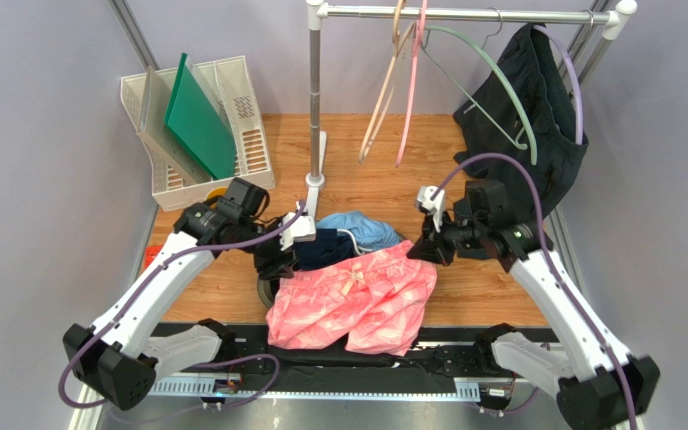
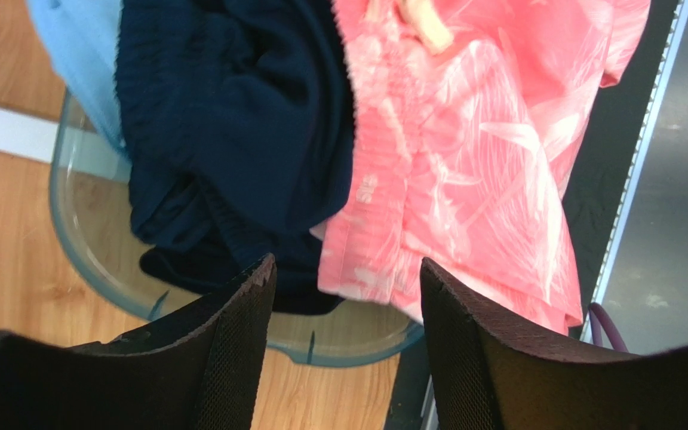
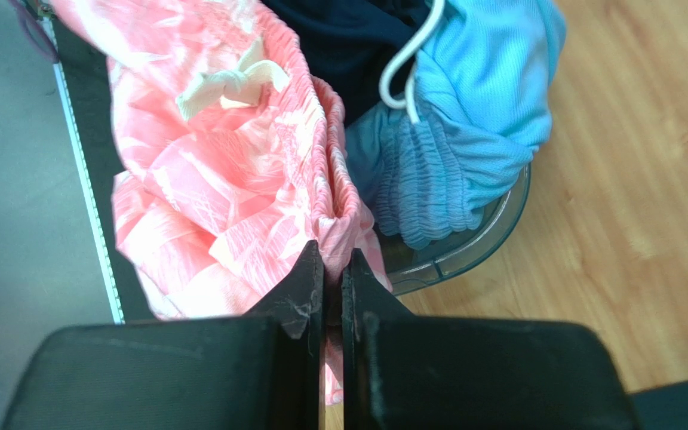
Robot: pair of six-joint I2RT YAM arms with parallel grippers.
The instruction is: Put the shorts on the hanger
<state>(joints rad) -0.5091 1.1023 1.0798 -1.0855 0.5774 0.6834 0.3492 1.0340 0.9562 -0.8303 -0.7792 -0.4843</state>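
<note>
My left gripper comes down next onto the loose end of the shorts' waistband beside the navy garment, before it closes.
The salmon-pink shorts (image 1: 357, 300) lie spread at the table's near edge, partly draped over a clear bowl (image 2: 96, 260), with the cream drawstring (image 3: 229, 85) on top. My right gripper (image 3: 333, 258) is shut on the shorts' waistband edge (image 3: 321, 152), at their right corner in the top view (image 1: 421, 249). My left gripper (image 2: 348, 273) stands open just off the shorts' left corner (image 1: 278, 260), with nothing between its fingers. The sage-green hanger (image 1: 500, 76) hangs on the rail at the back right, empty.
A navy garment (image 2: 231, 134) and a light blue garment (image 3: 473, 116) lie in the bowl behind the shorts. Pink and beige hangers (image 1: 406, 90) and a lilac hanger (image 1: 573, 76) with a dark garment hang on the rail. The rack pole (image 1: 315, 98) and a white file tray (image 1: 199, 125) stand behind.
</note>
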